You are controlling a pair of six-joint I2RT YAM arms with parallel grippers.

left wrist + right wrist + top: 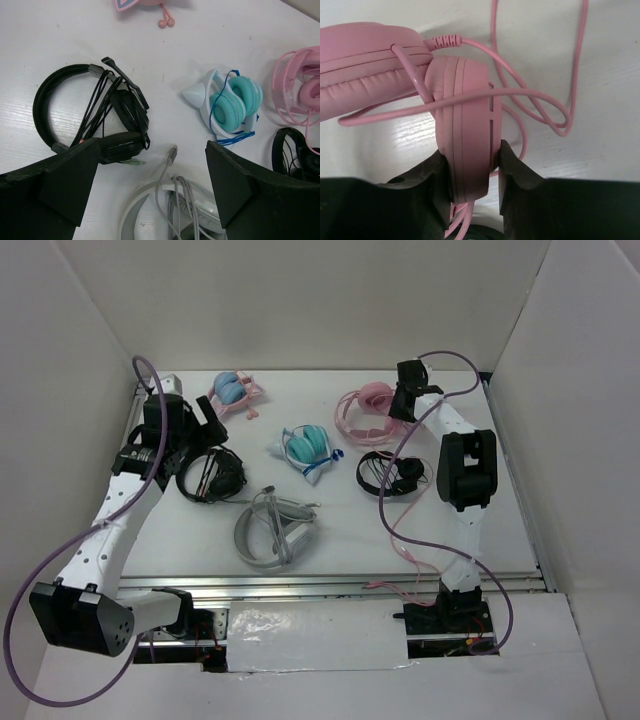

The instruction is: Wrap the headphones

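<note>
The pink headband's curved end is free while my right gripper holds an ear cup, so my left gripper will move to it next, toward the right in the top view.
The all-pink headphones lie at the back right of the table, their thin pink cable looped over and around the cups. My right gripper is shut on one pink ear cup, its pads pressing both sides. The other cup lies to the left in the right wrist view. The pink headphones also show at the right edge of the left wrist view. My left gripper is open and empty above the black headset, both fingers spread wide.
A teal cat-ear pair sits mid-table, a grey pair in front, a pink pair with blue cups at the back left, and a small black pair beside my right arm. A pink cable trails toward the front edge.
</note>
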